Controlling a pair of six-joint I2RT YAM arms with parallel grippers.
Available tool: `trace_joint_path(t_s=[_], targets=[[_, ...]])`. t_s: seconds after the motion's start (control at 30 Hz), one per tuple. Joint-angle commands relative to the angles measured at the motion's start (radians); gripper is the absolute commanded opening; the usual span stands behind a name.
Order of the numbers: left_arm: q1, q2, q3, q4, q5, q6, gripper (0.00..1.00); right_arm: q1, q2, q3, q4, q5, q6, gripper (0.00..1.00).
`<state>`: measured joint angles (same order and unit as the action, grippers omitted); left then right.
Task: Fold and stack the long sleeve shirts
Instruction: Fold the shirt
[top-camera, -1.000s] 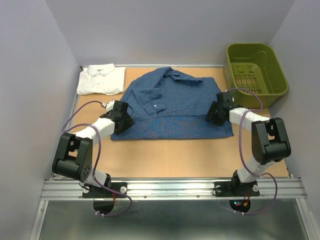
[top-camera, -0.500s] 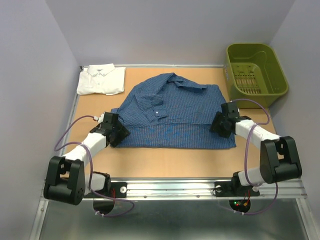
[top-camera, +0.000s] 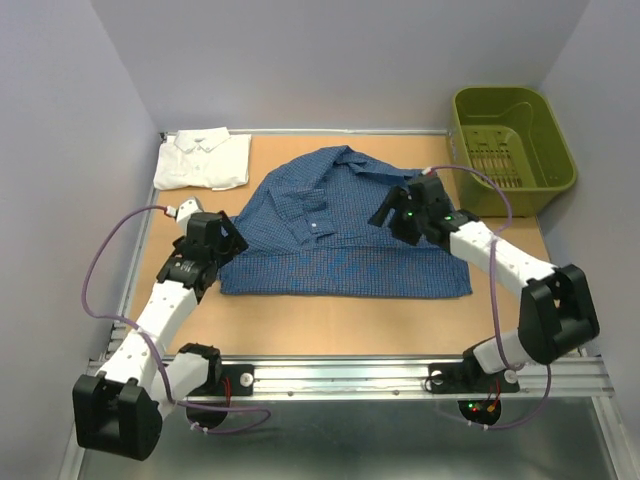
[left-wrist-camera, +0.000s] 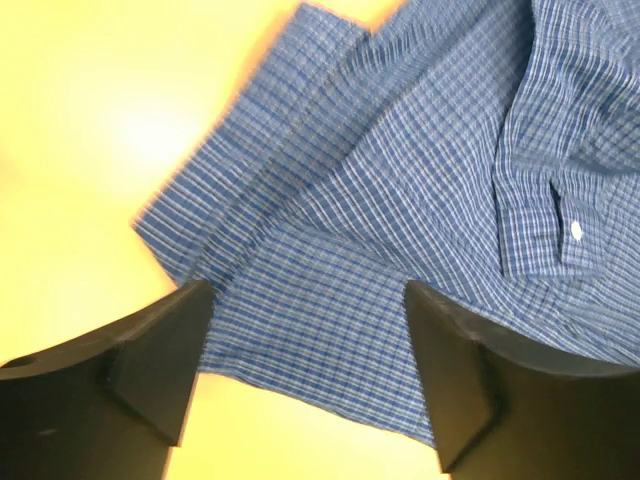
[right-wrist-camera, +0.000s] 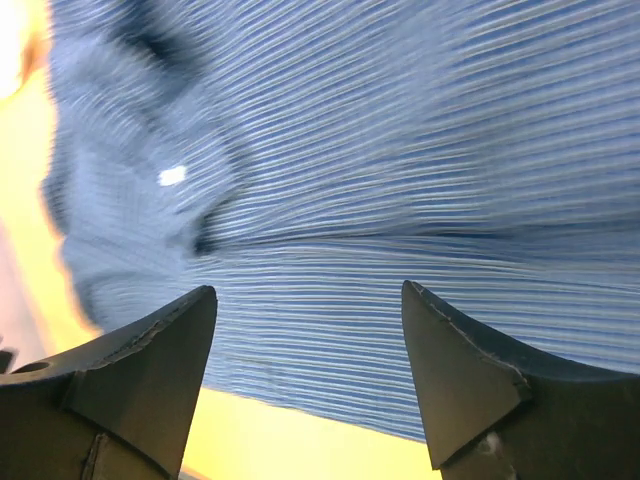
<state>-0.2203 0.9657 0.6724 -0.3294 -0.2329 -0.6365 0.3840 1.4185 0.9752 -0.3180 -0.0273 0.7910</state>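
Observation:
The buttoned cuff of the blue shirt sleeve lies clear of my open fingers. I need to move my right gripper down and to the left in the top view, onto the cuff's edge fold (top-camera: 322, 231) (right-wrist-camera: 196, 216).
The dark blue checked long sleeve shirt (top-camera: 340, 235) lies spread flat across the middle of the table, collar at the far side, sleeves folded in over the front. The white long sleeve shirt (top-camera: 203, 160) lies folded at the far left corner. My left gripper (top-camera: 228, 243) hovers at the blue shirt's left edge. In the left wrist view this gripper (left-wrist-camera: 305, 300) is open over the shirt's (left-wrist-camera: 400, 200) hem corner, nothing between its fingers. My right gripper (top-camera: 388, 213) hangs above the shirt's right half. Its wrist view is blurred and shows it (right-wrist-camera: 307, 300) open over the cloth (right-wrist-camera: 350, 150).
An olive-green plastic basket (top-camera: 510, 135) stands at the far right corner beside the table. Bare tabletop (top-camera: 330, 320) runs between the blue shirt's near hem and the arm bases. Grey walls close in the left, right and far sides.
Both grippers dragged the blue shirt's sides toward the near edge, then opened and let go. The left has drawn back a little; the right has swung left and farther over the shirt.

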Motion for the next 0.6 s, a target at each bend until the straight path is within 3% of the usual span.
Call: trace_joint_path(t_s=[0.0, 0.23, 0.57], targets=[[0.004, -0.089, 0.012, 0.029, -0.16, 0.156, 0.99, 0.119, 0.116, 0.1, 0.157, 0.004, 0.227, 0.81], [0.006, -0.214, -0.051, 0.158, -0.097, 0.227, 0.99, 0.239, 0.342, 0.218, 0.218, 0.099, 0.422, 0.79], [0.006, -0.191, -0.036, 0.151, -0.128, 0.224, 0.99, 0.299, 0.514, 0.273, 0.27, 0.224, 0.642, 0.72]])
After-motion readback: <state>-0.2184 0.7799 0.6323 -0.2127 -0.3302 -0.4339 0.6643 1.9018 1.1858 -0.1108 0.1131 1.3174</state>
